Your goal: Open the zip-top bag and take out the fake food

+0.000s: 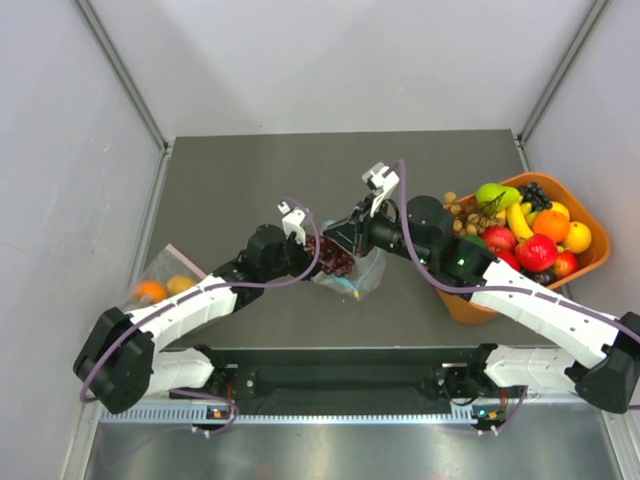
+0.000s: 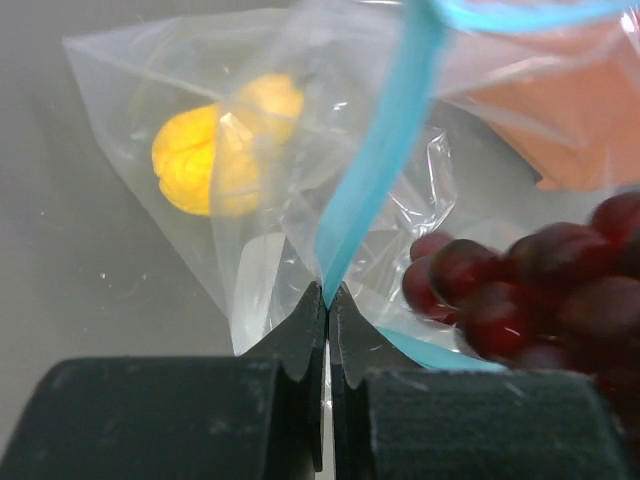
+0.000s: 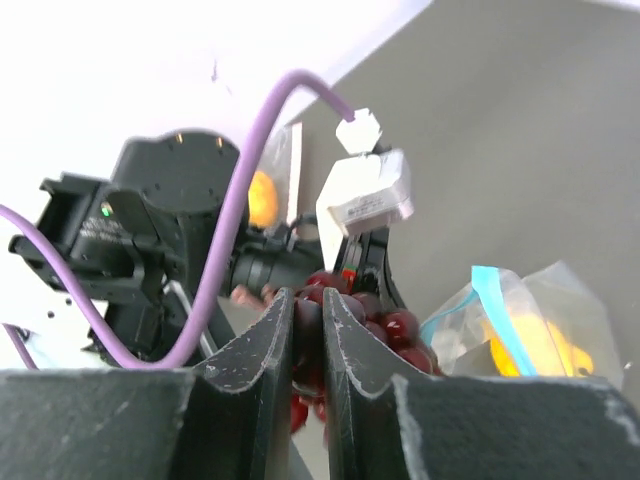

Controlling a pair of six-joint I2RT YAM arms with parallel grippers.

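Note:
The grapes are outside the bag, so I should next swing my right gripper to the right in the top view, over the heaped fruit (image 1: 525, 204) beside the banana, and let go of them.
The zip-top bag (image 1: 357, 281) lies mid-table, clear and crinkly, with a teal zip strip (image 2: 385, 150). My left gripper (image 2: 327, 292) is shut on that strip at the bag's mouth; it also shows in the top view (image 1: 316, 250). A yellow lemon (image 2: 215, 150) sits inside the bag. My right gripper (image 3: 308, 312) is shut on the dark purple grape bunch (image 3: 385, 322), held just outside the mouth beside the left gripper. In the top view the right gripper (image 1: 343, 247) and the grapes (image 1: 333, 261) are next to the bag. The bag (image 3: 520, 315) shows at the right of the right wrist view.
An orange bowl (image 1: 603, 250) heaped with plastic fruit stands at the right, under the right arm. A second clear bag (image 1: 165, 283) with a pinkish edge and orange fruits inside lies at the left table edge beside the left arm.

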